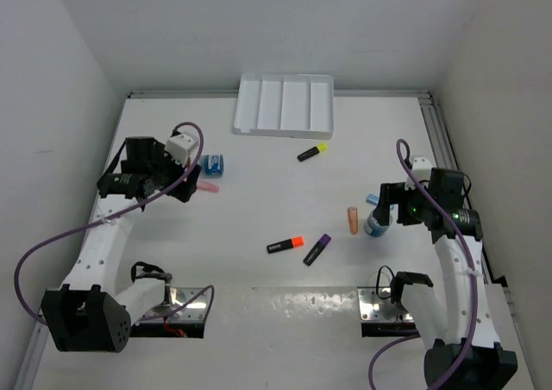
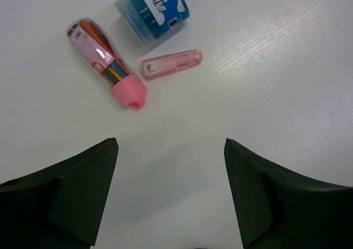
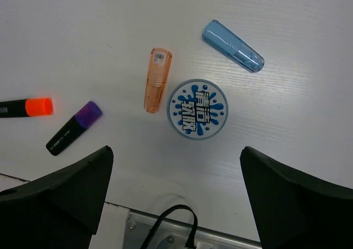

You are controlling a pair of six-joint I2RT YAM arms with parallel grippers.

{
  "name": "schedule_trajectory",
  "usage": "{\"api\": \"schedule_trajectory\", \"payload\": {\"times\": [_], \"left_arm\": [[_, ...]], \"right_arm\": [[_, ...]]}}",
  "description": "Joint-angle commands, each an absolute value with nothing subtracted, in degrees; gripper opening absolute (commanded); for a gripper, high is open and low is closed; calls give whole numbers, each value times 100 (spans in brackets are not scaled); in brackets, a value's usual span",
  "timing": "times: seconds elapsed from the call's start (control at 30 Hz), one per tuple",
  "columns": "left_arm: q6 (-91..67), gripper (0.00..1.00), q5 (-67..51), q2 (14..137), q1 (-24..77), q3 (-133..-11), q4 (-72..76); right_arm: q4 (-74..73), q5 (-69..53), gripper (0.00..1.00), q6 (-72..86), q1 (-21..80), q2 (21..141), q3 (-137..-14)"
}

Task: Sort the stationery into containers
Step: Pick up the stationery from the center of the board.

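Note:
I will next move my left gripper outward and to the right in the top view and lower it onto the blue round tub. The tub is below on that side.
The white four-compartment tray (image 1: 285, 105) sits at the back centre, with nothing in it. A yellow highlighter (image 1: 312, 152) lies in front of it. Orange (image 1: 285, 245) and purple (image 1: 317, 249) highlighters lie mid-table. My left gripper (image 1: 187, 185) is open and empty (image 2: 171, 142), just short of a blue round tub (image 2: 153, 11), a pink stick (image 2: 172, 64) and a pink-capped tube of pens (image 2: 105, 61). My right gripper (image 1: 388, 209) is open and empty (image 3: 176, 150) above a second blue round tub (image 3: 197, 109), a peach stick (image 3: 157, 79) and a blue stick (image 3: 233, 45).
Grey walls close in the table on the left, back and right. A metal rail (image 1: 440, 140) runs along the right edge. Two metal base plates (image 1: 181, 302) (image 1: 384, 304) sit at the near edge, with a black cable (image 3: 171, 221) by the right one.

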State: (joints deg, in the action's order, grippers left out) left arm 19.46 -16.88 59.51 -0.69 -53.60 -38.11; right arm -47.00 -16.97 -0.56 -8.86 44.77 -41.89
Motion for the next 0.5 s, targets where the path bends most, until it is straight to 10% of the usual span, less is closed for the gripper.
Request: {"api": "schedule_trajectory", "payload": {"times": [0.0, 0.47], "left_arm": [[2284, 84, -1723, 6029, 123, -5511, -3814], [4489, 80, -756, 8524, 1160, -7469, -4219]], "right_arm": [[-4597, -1811, 96, -132, -914, 4500, -4219], [-4562, -1846, 96, -176, -905, 4966, -4421]]}}
